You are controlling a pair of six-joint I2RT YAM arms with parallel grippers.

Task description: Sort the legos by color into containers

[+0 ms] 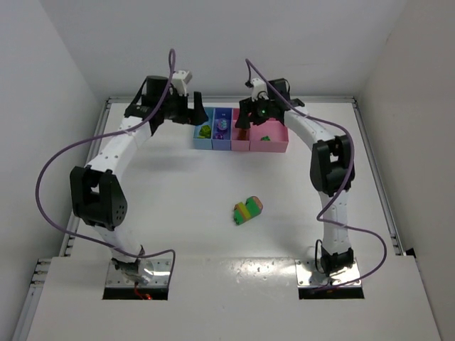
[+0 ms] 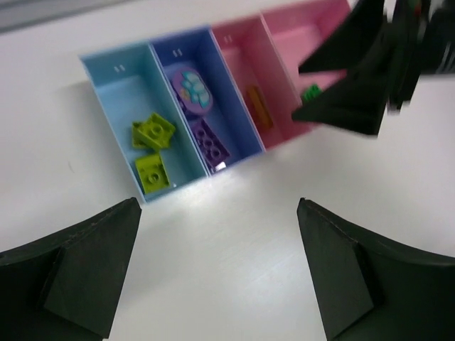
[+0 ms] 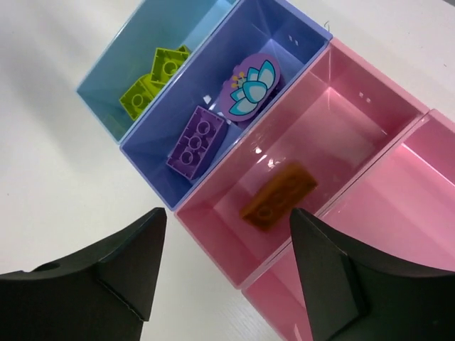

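The striped lego clump is the only one outside the bins, so my left gripper will next move back from them and down over the striped lego clump's far end (image 1: 254,204).
Four joined containers stand at the back: a light blue bin (image 1: 204,139), a blue-purple bin (image 1: 222,142), a narrow pink bin (image 1: 241,144) and a wide pink bin (image 1: 274,144). In the right wrist view the light blue bin (image 3: 131,50) holds lime green legos (image 3: 153,78). The blue-purple bin (image 3: 284,35) holds a purple brick (image 3: 195,140) and a round flower piece (image 3: 252,87). The narrow pink bin (image 3: 341,121) holds an orange brick (image 3: 277,195). A green brick (image 2: 309,92) lies in the wide pink bin (image 2: 298,35). A striped lego clump (image 1: 247,209) lies mid-table. My left gripper (image 2: 220,263) is open and empty in front of the bins. My right gripper (image 3: 224,263) is open and empty above the narrow pink bin's near end.
White walls enclose the table on three sides, close behind the bins. My right gripper (image 2: 355,92) shows in the left wrist view, over the pink bins. Both arms reach far back, the left one to the left end of the bin row and the right one over the pink bins.
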